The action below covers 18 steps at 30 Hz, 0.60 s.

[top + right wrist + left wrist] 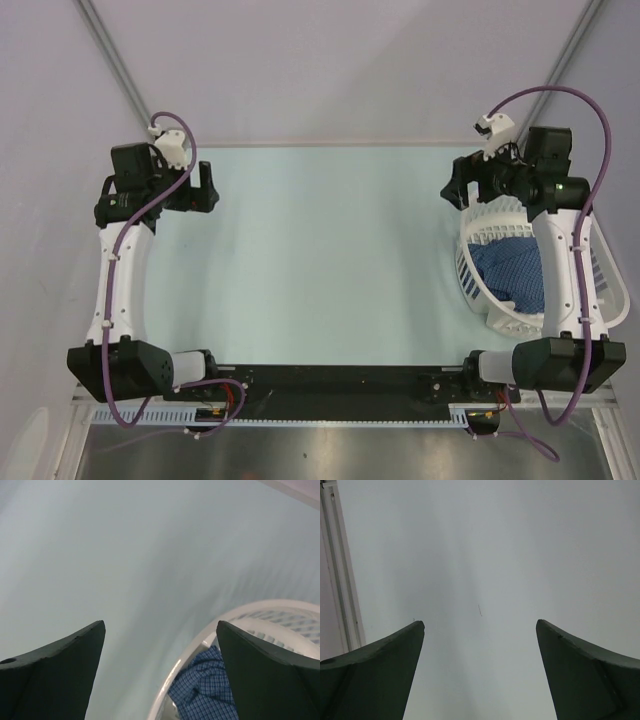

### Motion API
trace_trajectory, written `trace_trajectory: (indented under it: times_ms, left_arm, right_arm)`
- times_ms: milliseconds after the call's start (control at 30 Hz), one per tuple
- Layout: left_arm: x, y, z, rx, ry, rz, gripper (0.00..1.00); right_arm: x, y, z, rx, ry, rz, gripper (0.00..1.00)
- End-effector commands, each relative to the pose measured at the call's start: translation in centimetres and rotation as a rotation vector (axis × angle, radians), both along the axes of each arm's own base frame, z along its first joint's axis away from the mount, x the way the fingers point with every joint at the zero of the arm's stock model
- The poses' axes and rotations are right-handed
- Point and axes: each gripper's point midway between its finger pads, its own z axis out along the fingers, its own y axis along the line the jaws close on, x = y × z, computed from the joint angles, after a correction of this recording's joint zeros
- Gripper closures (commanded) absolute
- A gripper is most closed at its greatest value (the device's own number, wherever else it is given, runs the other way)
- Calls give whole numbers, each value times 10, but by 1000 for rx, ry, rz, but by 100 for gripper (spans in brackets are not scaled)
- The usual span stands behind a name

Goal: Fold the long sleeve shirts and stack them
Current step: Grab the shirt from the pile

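Because the blue shirt cloth lies bunched inside the basket [472, 270], below the basket's rim, I need to bring my right gripper back and down onto the fold of shirt [525, 268].
Blue checked shirt cloth [512, 272] lies bunched in the white slatted laundry basket [472, 270] at the table's right side, partly hidden by my right arm. In the right wrist view the shirt cloth [207, 690] shows just inside the basket rim [197, 650]. My right gripper [456, 190] hovers open and empty over the basket's far left edge; it shows in its wrist view [160, 630] with jaws wide apart. My left gripper [206, 187] is open and empty over bare table at the far left, and shows in its wrist view [480, 625].
The pale green table [320, 260] stretches between the arms. A metal frame post [340, 570] stands at the table's left edge. White walls close the back and sides.
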Motion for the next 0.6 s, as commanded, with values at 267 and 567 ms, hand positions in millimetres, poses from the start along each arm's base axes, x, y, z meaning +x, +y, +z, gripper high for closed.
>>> trace_trajectory:
  times_ms: [267, 567]
  left_arm:
    - [4, -60, 4, 133, -21, -267, 1]
    - [17, -77, -17, 96, 44, -337, 1]
  right_arm:
    - [-65, -153, -44, -233, 350, -287, 0]
    - [-116, -216, -136, -275, 661, -618, 0]
